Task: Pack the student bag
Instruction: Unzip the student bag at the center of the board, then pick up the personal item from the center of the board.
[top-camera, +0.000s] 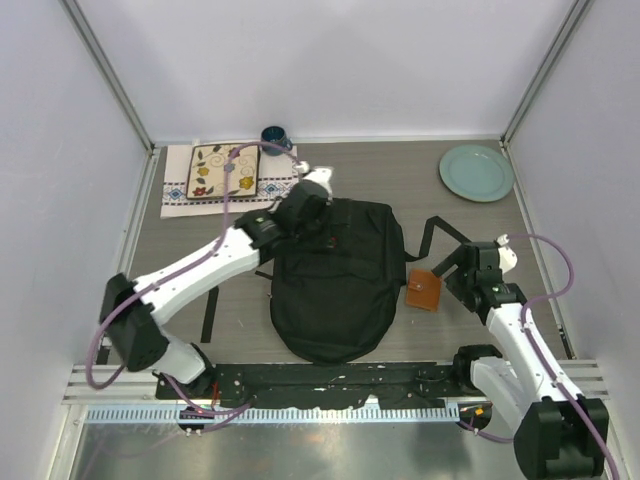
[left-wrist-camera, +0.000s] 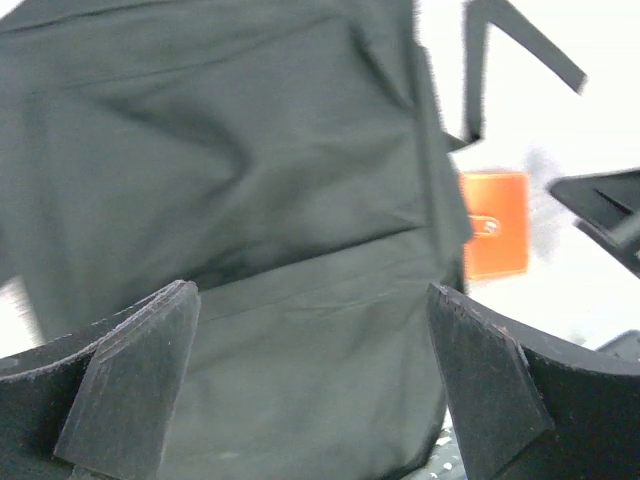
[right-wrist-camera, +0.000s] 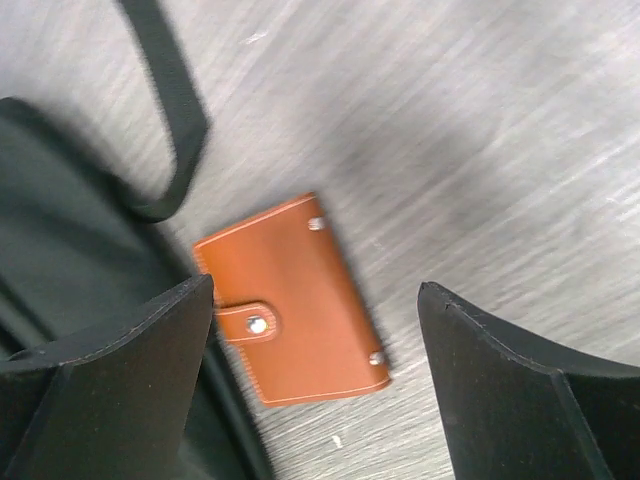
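My right gripper moves down toward the left in the top view onto the wallet's riveted edge next, as it lies below and to that side.
The student bag (top-camera: 335, 290) is a large black backpack lying flat in the middle of the table; its fabric (left-wrist-camera: 250, 180) fills the left wrist view. My left gripper (top-camera: 305, 213) hangs over the bag's far end, open (left-wrist-camera: 310, 295), with nothing between its fingers. A small brown leather wallet (top-camera: 423, 291) with a snap tab lies on the table against the bag's right edge. My right gripper (top-camera: 450, 268) hovers just above it, open (right-wrist-camera: 315, 285), its fingers straddling the wallet (right-wrist-camera: 290, 300) without touching it.
One black strap (top-camera: 445, 232) loops out to the right of the bag and another (top-camera: 210, 315) to the left. At the back stand a teal plate (top-camera: 477, 172), a dark blue cup (top-camera: 275, 137), and a patterned pouch (top-camera: 223, 170) on an embroidered cloth (top-camera: 178, 180).
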